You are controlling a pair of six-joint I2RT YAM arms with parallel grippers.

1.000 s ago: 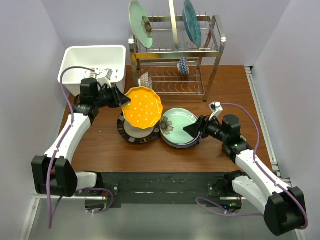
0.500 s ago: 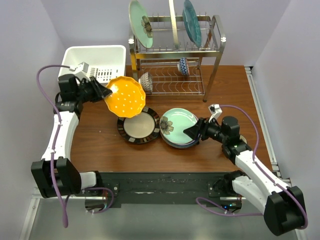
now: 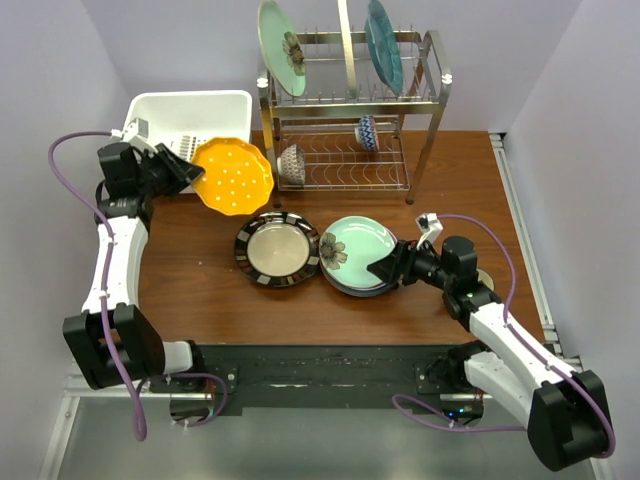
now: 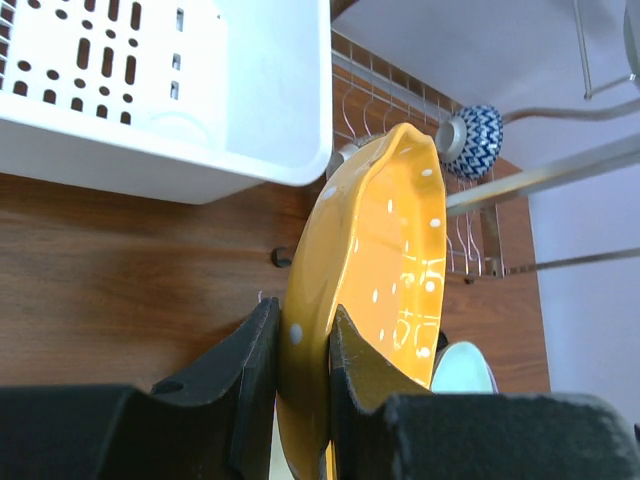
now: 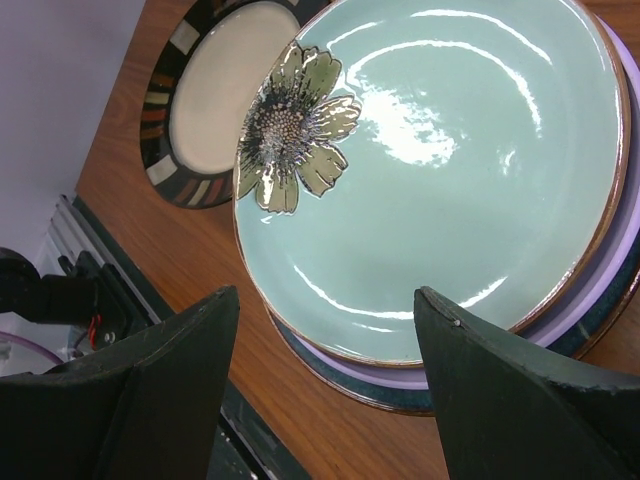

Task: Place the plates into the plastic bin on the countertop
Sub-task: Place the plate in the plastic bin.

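My left gripper holds the orange plate (image 3: 232, 176) and will next move outward over the bin's near rim, then down to release it on the bin's empty slotted bottom.
My left gripper (image 3: 186, 169) (image 4: 300, 322) is shut on the rim of the orange scalloped dotted plate (image 3: 232, 176) (image 4: 385, 255). It holds the plate tilted in the air beside the right front corner of the white plastic bin (image 3: 190, 98) (image 4: 200, 150). A black-striped plate (image 3: 277, 249) (image 5: 215, 90) lies flat on the table. To its right is a stack: a pale green flower plate (image 3: 360, 250) (image 5: 430, 180) on top, a lavender plate (image 5: 381, 376) under it and a dark blue one (image 5: 381, 398) below. My right gripper (image 3: 386, 268) (image 5: 325, 295) is open at the stack's near edge.
A two-tier steel wire rack (image 3: 350, 150) stands at the back with a pale green flower plate (image 3: 282, 45) and a teal plate (image 3: 384, 45) upright on top. Two small patterned bowls (image 3: 292, 162) (image 3: 367, 130) sit on its lower tier. Walls close in on both sides.
My left arm has carried the orange plate up and to the left, from over the striped plate to the bin's corner. The right arm has barely moved.
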